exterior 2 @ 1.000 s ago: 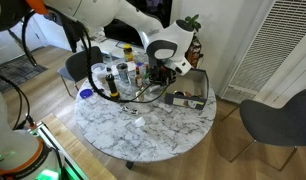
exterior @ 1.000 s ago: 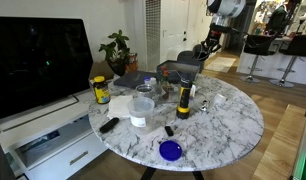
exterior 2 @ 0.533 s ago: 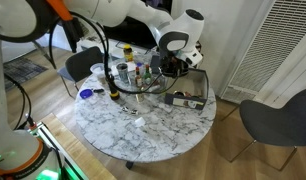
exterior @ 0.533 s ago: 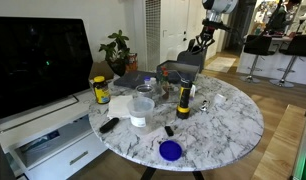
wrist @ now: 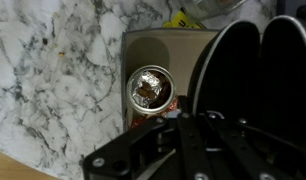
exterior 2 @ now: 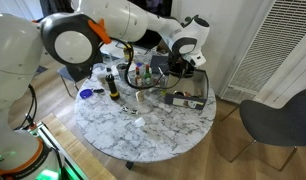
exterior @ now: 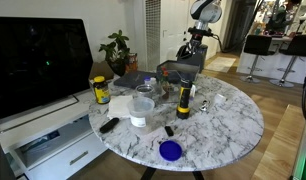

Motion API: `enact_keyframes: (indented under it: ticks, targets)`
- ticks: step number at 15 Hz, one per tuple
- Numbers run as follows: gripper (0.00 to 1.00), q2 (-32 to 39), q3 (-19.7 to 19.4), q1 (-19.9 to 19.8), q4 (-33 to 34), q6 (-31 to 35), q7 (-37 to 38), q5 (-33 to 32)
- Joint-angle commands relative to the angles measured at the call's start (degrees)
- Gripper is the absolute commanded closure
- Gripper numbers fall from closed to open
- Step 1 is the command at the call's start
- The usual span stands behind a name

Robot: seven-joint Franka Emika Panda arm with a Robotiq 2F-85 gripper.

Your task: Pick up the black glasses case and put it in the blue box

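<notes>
The spot beside the silver can on the blue box's bare bottom is empty. My gripper needs to go down past the blue box's rim next and let go of the glasses case (wrist: 243, 70) over that spot.
In the wrist view the black glasses case (wrist: 243, 70) fills the right side as a large rounded black shape with a seam. It sits against my gripper (wrist: 185, 118), whose dark fingers look closed on it. Below lies the greyish-blue box (wrist: 163, 48), with a bare pale floor and an open silver can (wrist: 150, 88) standing in it. In both exterior views the gripper (exterior: 190, 48) (exterior 2: 185, 68) hangs just above the greyish-blue box (exterior: 178, 70) (exterior 2: 196, 98) at the table's far edge. The case shows there as a dark rounded shape held under the gripper.
On the round marble table (exterior: 228, 125) stand a yellow-and-black cylinder (exterior: 182, 100), a clear plastic tub (exterior: 142, 108), a yellow jar (exterior: 100, 90), a flat black remote (exterior: 109, 125) and a bright blue disc (exterior: 170, 150). A chair (exterior 2: 278, 115) stands beside the table.
The arm has swung across from beyond the table's edge and come lower, so the gripper now hangs over the greyish-blue box. The things on the table have not moved.
</notes>
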Motion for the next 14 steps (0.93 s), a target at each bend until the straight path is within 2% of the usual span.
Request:
enact_keyframes:
  ticks: [1,10,14]
  targets:
    - [0.99,9.9,2.3,-2.8,13.7,-6.3,4.5,2.3]
    - [0.99,27.9,1.7,-3.3,36.6,-9.6,19.3,1.0]
    - [0.99,32.2,1.3,-2.7,40.6,-9.2,23.4,0.3]
